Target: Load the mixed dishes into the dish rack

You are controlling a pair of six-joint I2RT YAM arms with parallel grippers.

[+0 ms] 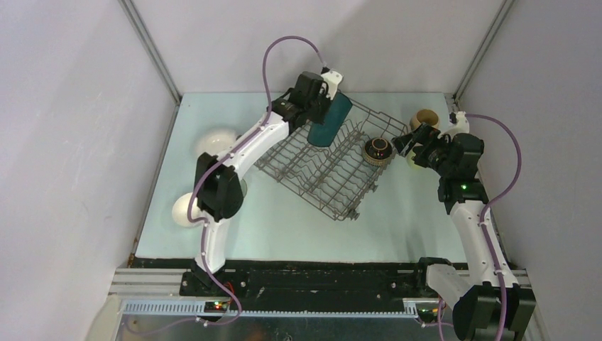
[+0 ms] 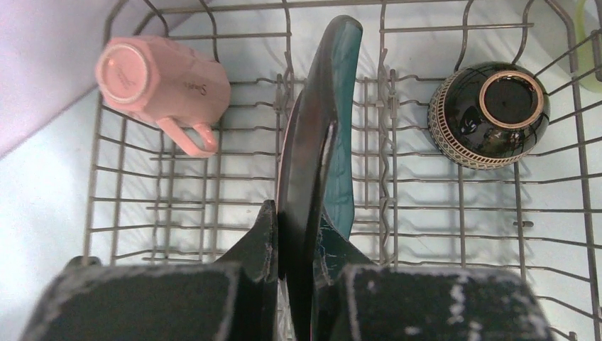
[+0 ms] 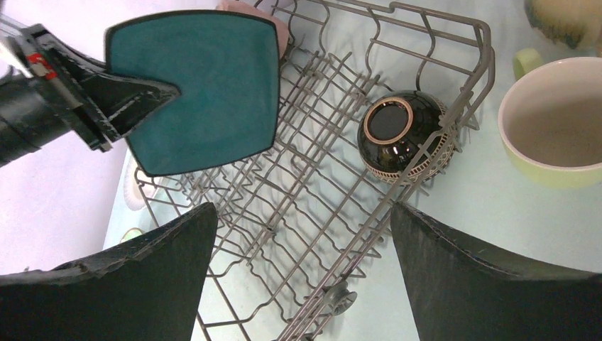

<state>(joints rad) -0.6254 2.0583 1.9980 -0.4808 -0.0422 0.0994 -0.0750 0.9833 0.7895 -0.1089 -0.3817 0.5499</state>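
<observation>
My left gripper lowers into the wire slots between the pink mug (image 2: 160, 82) and bowl next and releases the plate's rim, as that rack part is empty.
My left gripper (image 1: 321, 105) is shut on the rim of the dark teal square plate (image 1: 331, 122), holding it on edge over the back of the dish rack (image 1: 319, 177). In the left wrist view the plate (image 2: 323, 135) runs edge-on between the fingers (image 2: 263, 234). A pink mug (image 2: 160, 82) lies in the rack, and a dark brown bowl (image 2: 490, 103) sits upside down in it. My right gripper (image 1: 408, 142) hovers open beside the rack's right side, with nothing between its fingers (image 3: 177, 263). A light-green mug (image 3: 554, 128) and a tan mug (image 1: 424, 118) stand on the table next to it.
Two white dishes (image 1: 216, 142) (image 1: 186, 210) sit on the table left of the rack, partly behind the left arm. Grey walls close in the table at the back and on both sides. The rack (image 3: 305, 177) lies at a slant to the table's edges.
</observation>
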